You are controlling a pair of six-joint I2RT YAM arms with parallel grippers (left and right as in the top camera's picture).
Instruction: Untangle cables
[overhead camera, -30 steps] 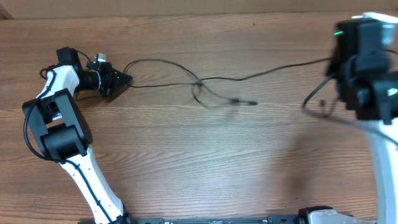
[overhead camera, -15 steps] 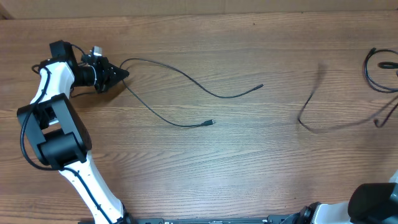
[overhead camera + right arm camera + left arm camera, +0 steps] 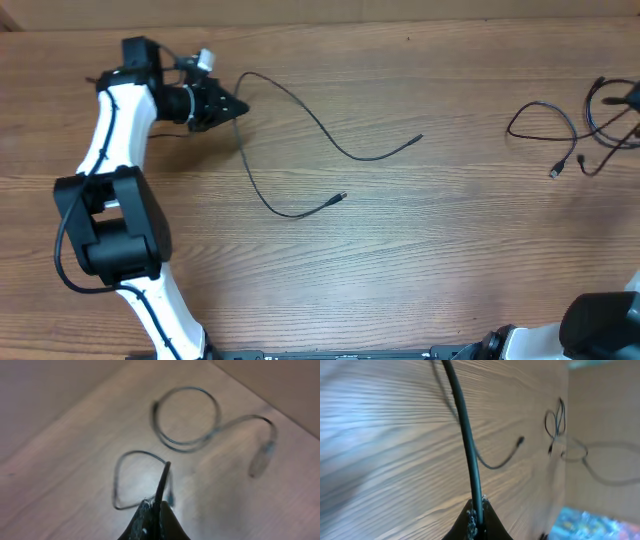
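Note:
Next, my right gripper moves over the bare tabletop to its left in the overhead view and releases the cable there, clear of the ring.
My left gripper (image 3: 232, 104) at the upper left is shut on a thin black cable (image 3: 365, 158). From the jaws one strand arcs right to a plug (image 3: 419, 138). The other curves down to a plug (image 3: 341, 198). In the left wrist view the gripper (image 3: 476, 511) pinches the cable (image 3: 467, 445), which runs straight up from the tips. My right gripper (image 3: 155, 506) is shut on another black cable (image 3: 162, 477) at the far right. That cable lies in loops (image 3: 541, 105) ending in a small plug (image 3: 556, 171). A ring of cable (image 3: 185, 443) lies beyond the jaws.
The wooden table (image 3: 420, 270) bears only the cables. A beige wall (image 3: 280, 390) rises close behind the right-hand loops. The left arm's white links and black base (image 3: 110, 230) stand on the left side, and the right arm's base (image 3: 600, 335) shows at the bottom right corner.
The two cables, crossed at mid-table a second ago, now lie apart. My left gripper moved right with its cable. The right cable has been drawn into loops at the far right edge.

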